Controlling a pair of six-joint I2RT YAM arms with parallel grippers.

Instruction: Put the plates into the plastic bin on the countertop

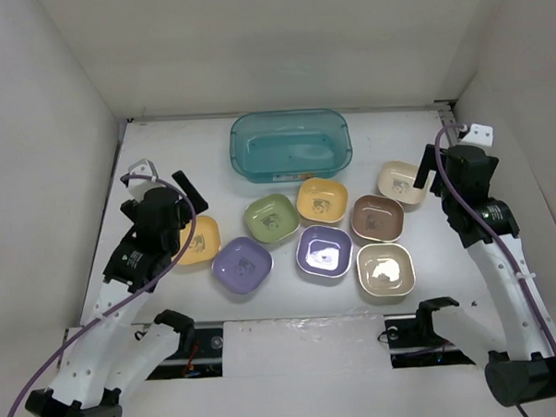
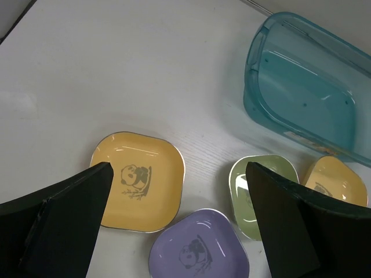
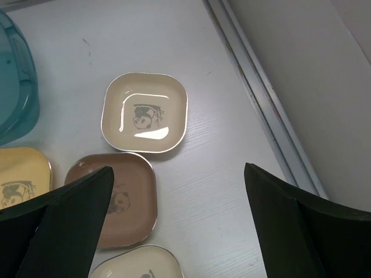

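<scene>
My right gripper moves down next, fingers astride the far cream plate's rim [image 1: 426, 189] [image 3: 186, 114] facing the metal bar, where empty countertop leaves room for a finger.
Several small plates lie on the white countertop [image 1: 165, 158] in front of the empty teal plastic bin [image 1: 290, 143]. Among them are a yellow plate [image 1: 198, 240], a purple plate [image 1: 242, 264], a green plate [image 1: 271, 218], a brown plate [image 1: 377, 217] and a cream plate [image 1: 401, 181]. My left gripper [image 1: 183, 192] hovers open over the left yellow plate [image 2: 139, 185], holding nothing. My right gripper [image 1: 429, 172] stands open above the bare counter beside the brown plate [image 3: 124, 200] and the cream plate [image 3: 145, 113].
White walls enclose the counter on the left, back and right. A metal rail [image 3: 261, 98] runs along the right wall's foot, close to my right gripper. A second yellow plate [image 1: 322, 200], purple plate [image 1: 324, 251] and cream plate [image 1: 386, 270] fill the middle.
</scene>
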